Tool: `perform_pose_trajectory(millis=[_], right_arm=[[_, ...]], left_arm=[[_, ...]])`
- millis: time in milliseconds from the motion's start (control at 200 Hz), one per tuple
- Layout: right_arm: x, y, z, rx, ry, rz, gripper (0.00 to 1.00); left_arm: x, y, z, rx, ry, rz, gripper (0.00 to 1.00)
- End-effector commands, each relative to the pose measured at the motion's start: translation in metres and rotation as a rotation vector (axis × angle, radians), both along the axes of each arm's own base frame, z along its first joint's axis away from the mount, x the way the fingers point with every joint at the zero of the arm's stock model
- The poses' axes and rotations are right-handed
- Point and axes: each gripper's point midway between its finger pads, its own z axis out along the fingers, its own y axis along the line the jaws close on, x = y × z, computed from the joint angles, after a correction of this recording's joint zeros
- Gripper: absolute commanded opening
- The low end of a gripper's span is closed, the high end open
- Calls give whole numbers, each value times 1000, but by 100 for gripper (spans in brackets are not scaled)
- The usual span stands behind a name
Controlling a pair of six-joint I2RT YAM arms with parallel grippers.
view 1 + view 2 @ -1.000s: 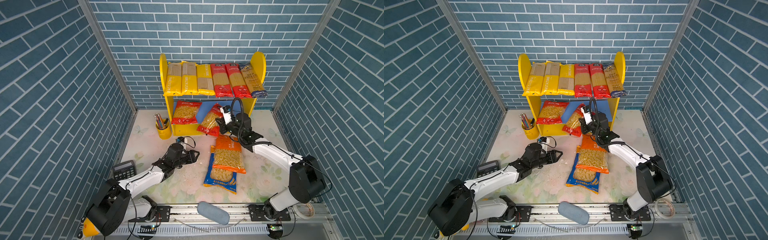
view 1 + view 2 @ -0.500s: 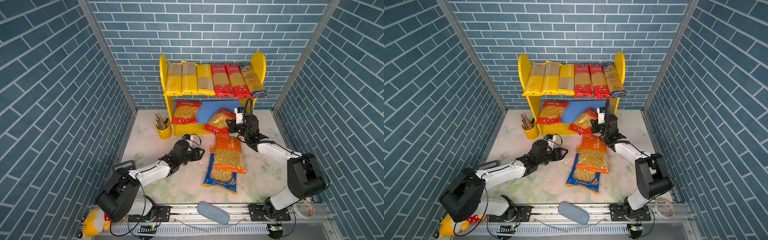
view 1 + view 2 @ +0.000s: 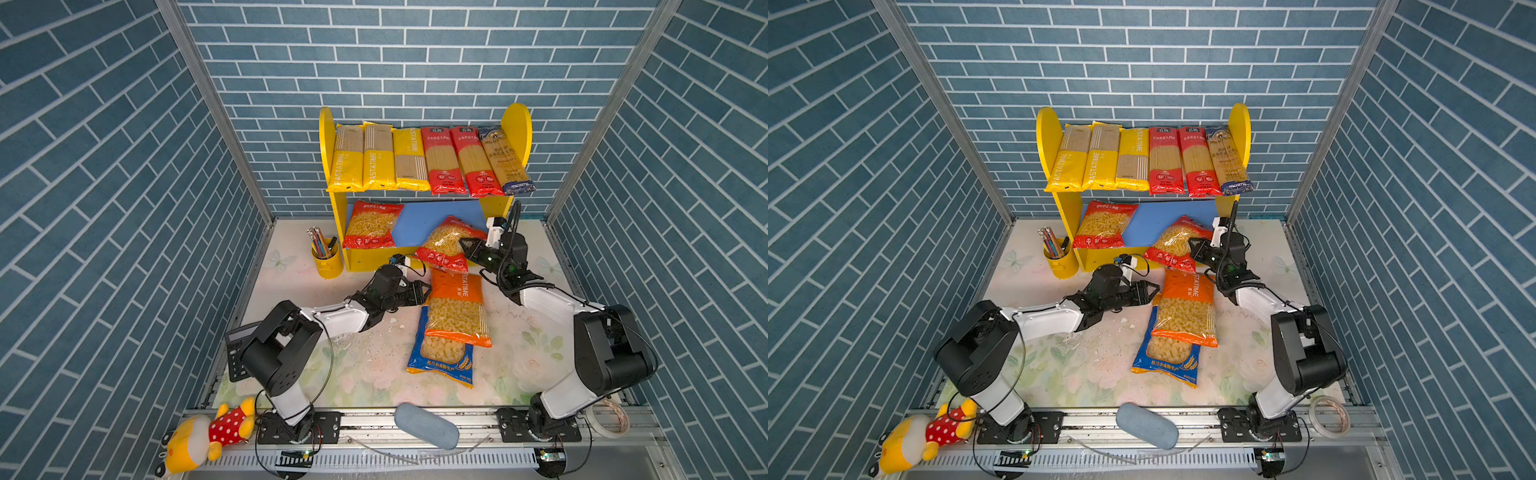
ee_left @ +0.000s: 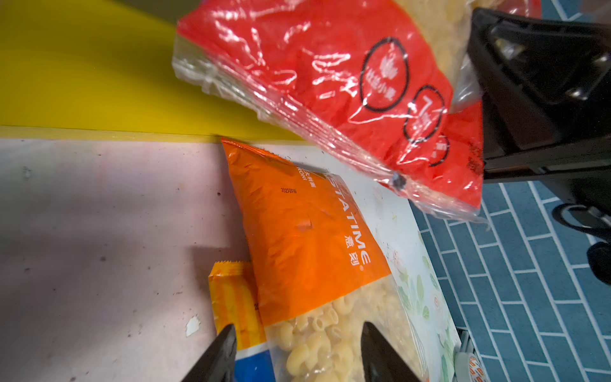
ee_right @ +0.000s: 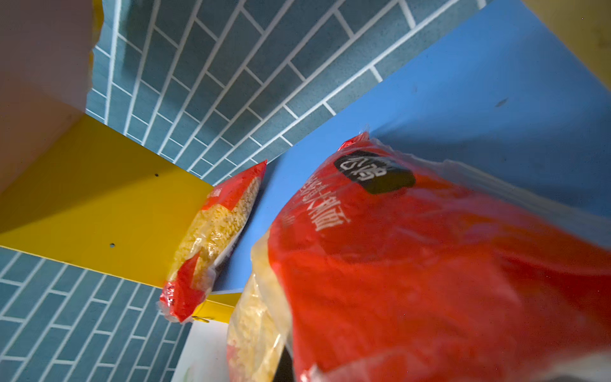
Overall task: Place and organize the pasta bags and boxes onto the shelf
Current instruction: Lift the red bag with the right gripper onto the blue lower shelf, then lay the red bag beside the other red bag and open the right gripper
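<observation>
My right gripper next moves outward toward the leaning red macaroni bag and releases its bag on the blue board (image 3: 432, 216) (image 5: 284, 184) beside it, still bare there.
The shelf (image 3: 515, 129) stands at the back wall with several spaghetti packs (image 3: 424, 160) side by side on its upper board. One red macaroni bag (image 3: 372, 224) leans on the blue lower board (image 3: 432, 216). My right gripper (image 3: 467, 245) is shut on a second red macaroni bag (image 3: 444, 245) (image 5: 413, 264), held tilted at the board's front right. On the mat an orange macaroni bag (image 3: 455, 307) (image 4: 304, 225) lies over a blue one (image 3: 442, 357). My left gripper (image 3: 422, 291) (image 4: 297, 337) is open, its fingertips (image 4: 228, 340) straddling the orange bag's left edge.
A yellow pencil cup (image 3: 326, 259) stands by the shelf's left foot. A calculator (image 3: 235, 353) lies at the mat's left edge behind the left arm. A plush toy (image 3: 208, 432), a grey-blue oblong thing (image 3: 426, 426) and a tape roll (image 3: 611, 419) lie along the front rail.
My right gripper has carried the red bag to the right along the front of the lower board. The left gripper has moved forward and right, up to the orange bag.
</observation>
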Motion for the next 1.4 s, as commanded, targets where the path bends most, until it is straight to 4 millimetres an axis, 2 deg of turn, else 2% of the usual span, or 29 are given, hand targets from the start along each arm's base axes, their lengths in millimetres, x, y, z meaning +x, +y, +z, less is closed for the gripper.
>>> perform_pose_trajectory(millis=[0, 100, 250, 375, 490, 615, 690, 815, 930, 1005, 1090, 1245, 1391], right_arm=[[5, 26, 71, 160, -177, 84, 0], [0, 51, 100, 164, -269, 197, 0], [-8, 84, 126, 191, -373, 369, 0], [-19, 113, 146, 192, -430, 549, 0], [-24, 126, 148, 189, -457, 666, 0], [-20, 134, 130, 151, -419, 738, 0], [4, 124, 104, 135, -313, 655, 0], [43, 87, 54, 163, -153, 451, 0], [63, 53, 10, 133, 23, 269, 26], [60, 42, 2, 80, 57, 206, 42], [53, 28, -3, 24, 106, 136, 50], [33, 12, -5, -35, 173, 42, 61], [12, 14, -21, -85, 267, 33, 65]], left_arm=[[2, -15, 8, -48, -21, -23, 61], [8, -17, 11, -55, -40, -8, 61], [21, -22, 21, -80, -91, 10, 63], [28, -28, 21, -59, -106, 0, 64], [35, -31, 19, -27, -120, -13, 65], [43, -27, 16, -11, -122, -5, 65], [45, -24, 12, -7, -113, -3, 65], [43, -23, 6, 3, -103, -6, 65], [42, -23, 1, 17, -88, -15, 65], [42, -25, 1, 12, -86, -20, 65], [44, -28, 3, 10, -85, -27, 65], [47, -34, 5, 12, -84, -48, 65], [50, -39, 12, 18, -95, -66, 65]])
